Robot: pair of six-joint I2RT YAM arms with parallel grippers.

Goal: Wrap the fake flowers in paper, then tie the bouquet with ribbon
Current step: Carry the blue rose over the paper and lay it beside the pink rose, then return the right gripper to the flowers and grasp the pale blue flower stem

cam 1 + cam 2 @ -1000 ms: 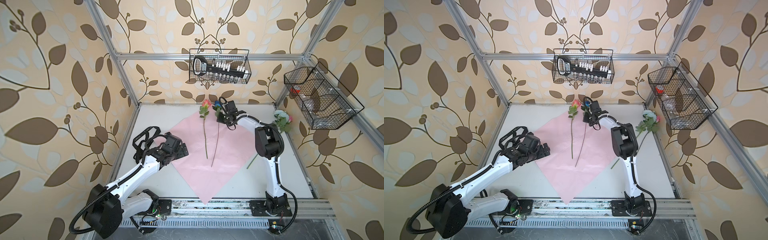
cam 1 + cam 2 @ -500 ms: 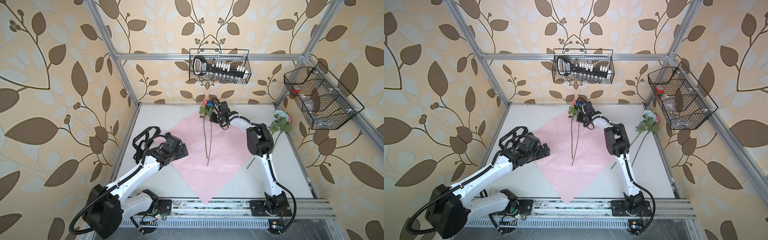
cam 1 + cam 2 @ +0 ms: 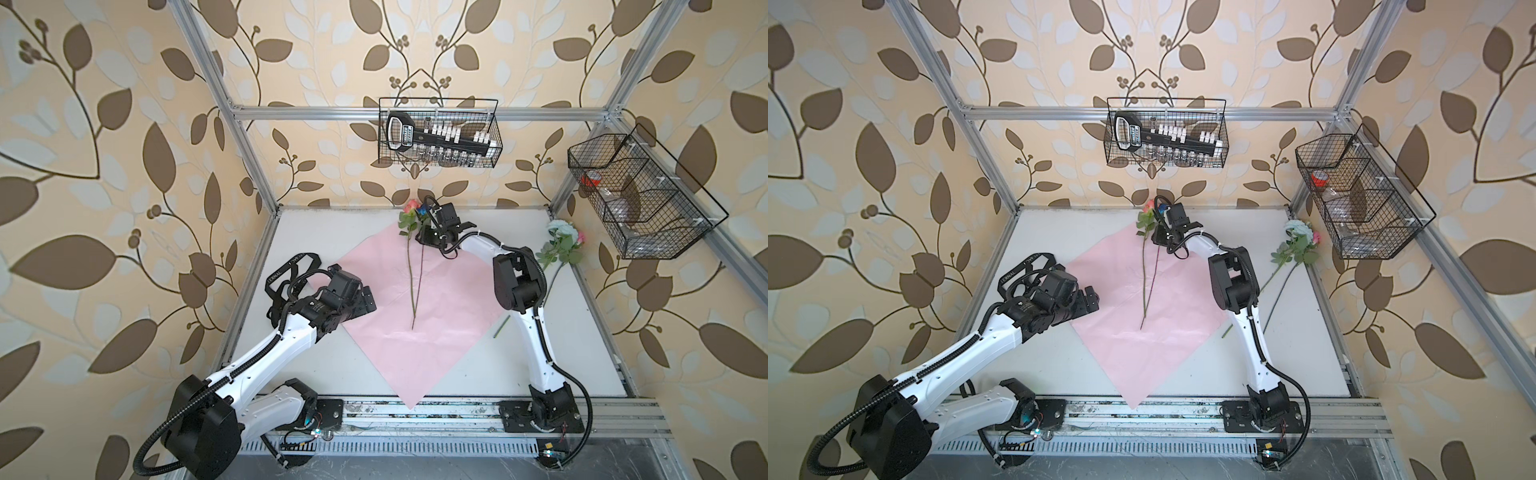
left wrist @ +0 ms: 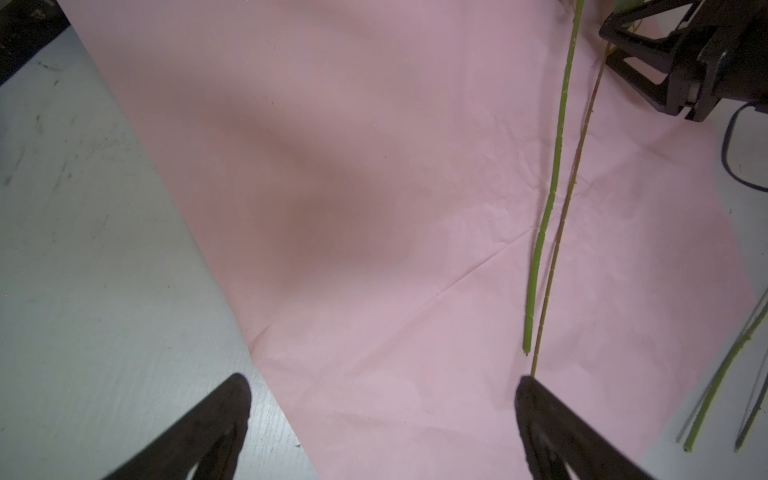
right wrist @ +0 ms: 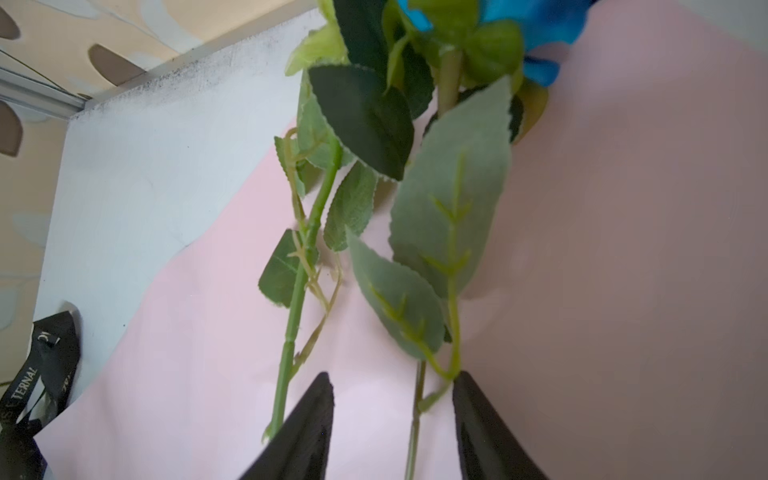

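Note:
I should lift my right gripper, swing it across and lower it onto the green stem of the pale blue-white bunch of flowers near the leaves. This bunch is off the paper.
The bouquet of fake flowers lies loose. A pink-bloom stem [image 3: 410,270] and a blue-bloom stem [image 3: 422,266] rest side by side on the pink wrapping paper [image 3: 436,316], blooms toward the back wall. A pale blue-white bunch [image 3: 561,245] lies off the paper at the right. My right gripper [image 3: 424,241] sits low over the blue flower's stem [image 5: 415,415]; its jaws stand apart with the stem loose between them, a leaf stalk brushing one fingertip [image 5: 461,386]. My left gripper [image 3: 370,301] hovers wide open and empty over the paper's left edge [image 4: 249,340].
A black ribbon with white lettering [image 3: 291,270] lies on the table behind my left wrist. A wire basket [image 3: 438,137] hangs on the back wall and another wire basket [image 3: 640,199] on the right wall. Metal frame posts edge the white table [image 3: 316,232].
My right gripper carried the blue flower leftward until its stem lay next to the pink flower's stem, then its jaws parted and let go. The left arm stayed still.

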